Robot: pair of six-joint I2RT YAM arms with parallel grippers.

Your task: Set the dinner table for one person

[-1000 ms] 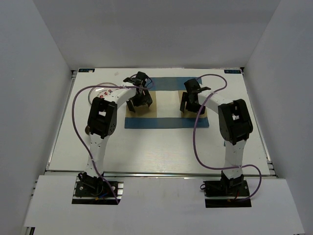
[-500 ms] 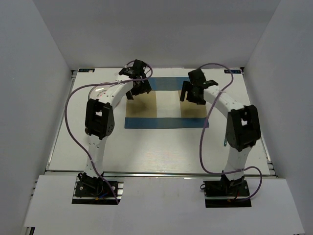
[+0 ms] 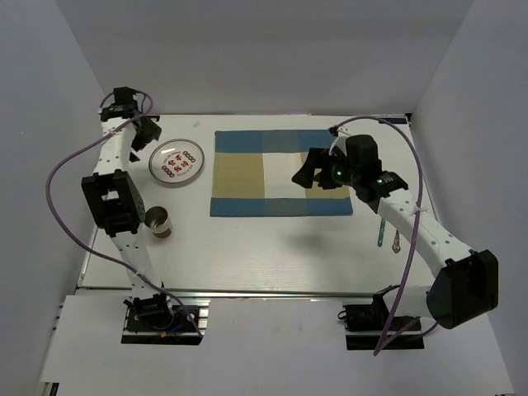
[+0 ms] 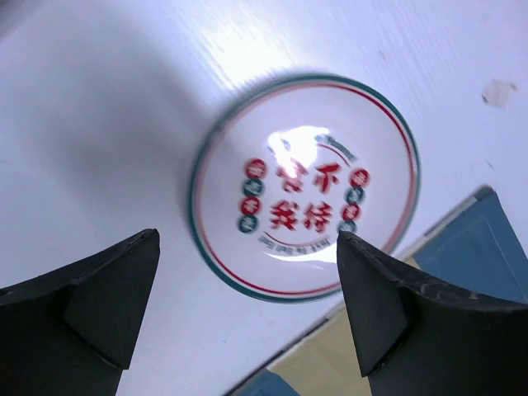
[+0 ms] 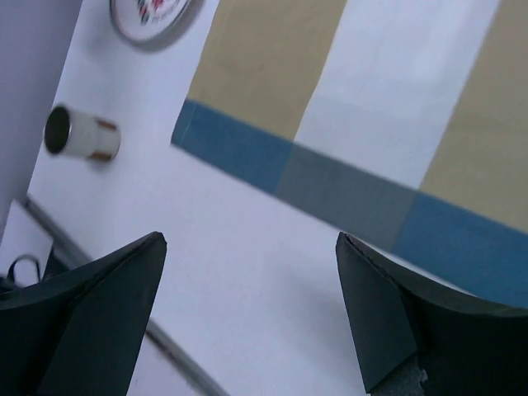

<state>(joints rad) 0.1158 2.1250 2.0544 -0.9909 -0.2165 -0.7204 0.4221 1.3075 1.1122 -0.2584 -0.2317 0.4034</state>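
Observation:
The left gripper moves down and slightly back onto the plate's rim [image 3: 152, 169] next. That rim, on the side away from the placemat [image 3: 280, 173], lies nearest my open fingers.
The dinner table [image 3: 272, 239] is a large white top with a blue-and-tan checked placemat [image 3: 280, 173] lying flat at its far middle. A white plate [image 3: 177, 161] with red characters and a green-red rim sits left of the mat. My left gripper [image 3: 142, 132] hangs open at the far left corner, just beyond the plate [image 4: 305, 186], nothing between its fingers [image 4: 99, 289]. Over the mat's right part my right gripper [image 3: 312, 173] stands open and empty above the placemat [image 5: 371, 124].
A small cup [image 3: 157, 221] with a brown band stands near the left edge, also seen as the cup [image 5: 81, 136]. Two pieces of cutlery [image 3: 381, 231] lie right of the mat. A metal rail [image 3: 264, 292] runs along the near edge. White walls enclose the table.
Both grippers have left the placemat. The left arm swung to the far left corner, uncovering the plate and cup. The right arm stayed over the mat's right part and rose.

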